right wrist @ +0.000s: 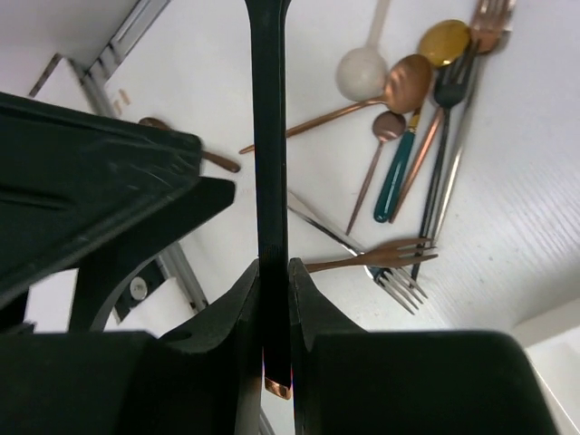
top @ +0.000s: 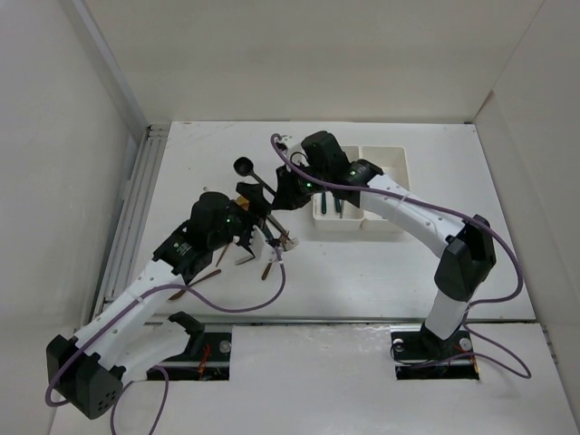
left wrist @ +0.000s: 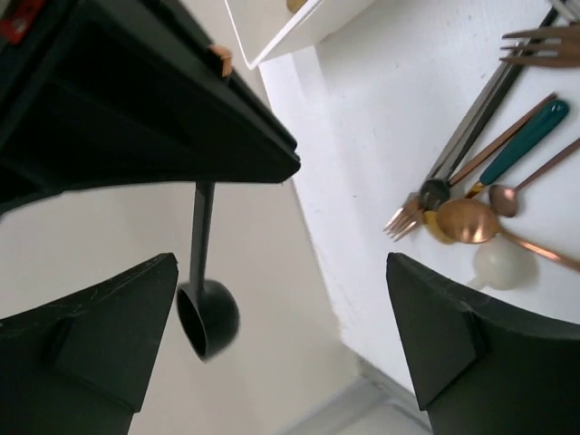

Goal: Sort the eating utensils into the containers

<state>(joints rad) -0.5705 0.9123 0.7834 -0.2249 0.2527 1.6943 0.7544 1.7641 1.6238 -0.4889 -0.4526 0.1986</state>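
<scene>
The nearer white container is below, to the right in the top view, so I will move my right gripper that way and down to release the spoon.
My right gripper is shut on the handle of a black spoon and holds it above the table; its bowl points to the far left. The spoon also hangs in the left wrist view. My left gripper is open and empty, just above the pile. Loose utensils lie there: a wooden fork, a gold spoon with a teal handle, a copper spoon, a white spoon. The two white containers stand to the right of the pile, with utensils in the left one.
A metal rail runs along the table's left edge. White walls enclose the back and sides. A brown spoon lies near the left arm. A corner of the white bin shows in the left wrist view.
</scene>
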